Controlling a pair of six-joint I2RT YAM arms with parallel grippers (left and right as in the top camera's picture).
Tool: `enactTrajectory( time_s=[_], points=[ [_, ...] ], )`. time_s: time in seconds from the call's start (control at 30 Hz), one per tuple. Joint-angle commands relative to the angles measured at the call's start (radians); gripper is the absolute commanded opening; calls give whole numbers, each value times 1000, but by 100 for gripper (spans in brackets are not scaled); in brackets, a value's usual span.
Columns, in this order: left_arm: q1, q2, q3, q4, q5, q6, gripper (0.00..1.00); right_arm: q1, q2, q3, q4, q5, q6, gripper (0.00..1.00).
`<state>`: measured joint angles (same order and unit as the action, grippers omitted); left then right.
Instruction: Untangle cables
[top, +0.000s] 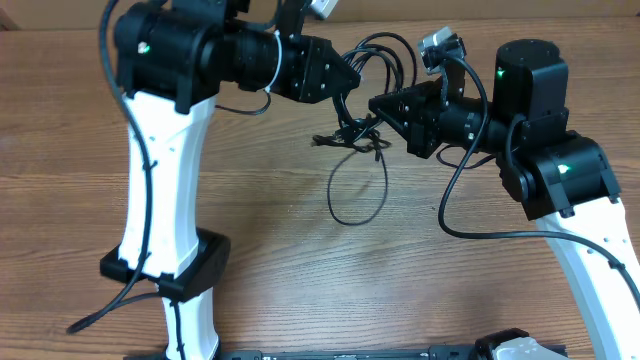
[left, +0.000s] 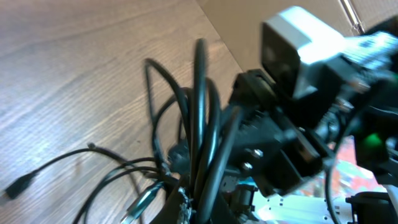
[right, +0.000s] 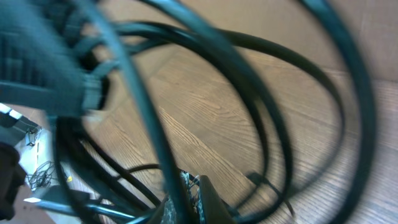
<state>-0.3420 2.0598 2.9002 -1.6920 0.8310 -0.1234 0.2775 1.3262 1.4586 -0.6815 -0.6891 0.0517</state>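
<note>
I should pull up and away from my right gripper with my left gripper next, spreading the cables before I open it, because the tangle is bunched between both grippers.
The thin black cables hang in a tangle between my two grippers above the middle of the wooden table, with one long loop trailing down onto the wood and other loops arching up behind. My left gripper is shut on the upper part of the tangle. My right gripper is shut on it from the right, close to the left one. In the left wrist view the cables run into the jaws, and a silver-tipped plug lies beside them. In the right wrist view cable loops fill the frame around the jaws.
The right arm's own thicker cable sags to the table at the right. The left arm's cable trails off the front left by its base. A cardboard wall stands behind the table.
</note>
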Motion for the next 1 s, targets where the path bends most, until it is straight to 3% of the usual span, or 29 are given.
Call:
enactTrajectory(
  time_s=[0.0,0.17,0.37,0.53,0.8,0.97],
  points=[
    [3,-92,24,3,-66,-13,4,-12,-6,14,-1,102,-8,4],
    [15,-185,24,3,-314,-22,4,-97,-30,14,-11,193,-8,4],
    [61,-360,24,3,-581,-46,4,-383,-113,14,-26,236,-8,4],
    [82,-421,23,3,-598,-57,4,-544,-132,14,-22,50,-8,4],
    [80,-404,-32,3,-594,-57,5,-541,-132,14,-37,19,4,4],
    [79,-379,-123,3,-594,-53,14,-494,-136,14,-38,-65,5,4]
  ],
)
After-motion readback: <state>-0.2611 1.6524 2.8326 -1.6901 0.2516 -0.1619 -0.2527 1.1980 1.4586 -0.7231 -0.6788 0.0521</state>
